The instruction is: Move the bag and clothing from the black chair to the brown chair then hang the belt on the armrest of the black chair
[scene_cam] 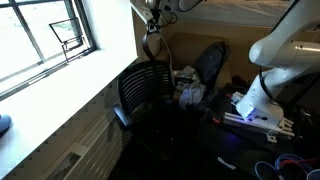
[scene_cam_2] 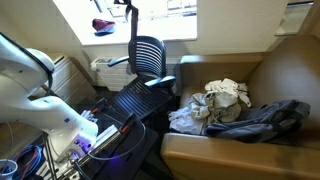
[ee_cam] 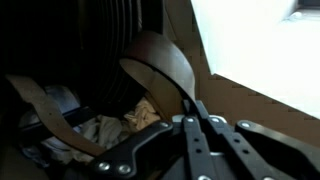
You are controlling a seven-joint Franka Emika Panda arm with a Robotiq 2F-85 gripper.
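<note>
I need to lower my gripper toward the black chair's ribbed backrest [scene_cam: 144, 82] to let go of the brown belt, because my gripper still holds the hanging loop high above the chair.
My gripper [scene_cam: 152, 27] hangs high above the black chair [scene_cam: 145, 90], shut on the brown belt [scene_cam: 150, 46], which dangles in a loop over the ribbed backrest. In the other exterior view the gripper [scene_cam_2: 128, 8] and belt [scene_cam_2: 131, 38] hang just above the black chair [scene_cam_2: 148, 55]. The wrist view shows the gripper [ee_cam: 193, 106] shut on the belt [ee_cam: 165, 60], which curls away in a wide loop. The brown chair [scene_cam_2: 290, 80] holds pale clothing [scene_cam_2: 225, 95] and a dark bag [scene_cam_2: 265, 120]. Both also show on the brown chair [scene_cam: 185, 50] as clothing [scene_cam: 190, 93] and bag [scene_cam: 210, 65].
A bright window [scene_cam: 40, 35] with a wide sill runs beside the black chair. A red item [scene_cam_2: 102, 25] lies on the sill. The white robot base [scene_cam: 275, 60] stands on a dark stand with cables [scene_cam_2: 30, 160] at its foot. A radiator [scene_cam: 80, 150] sits under the sill.
</note>
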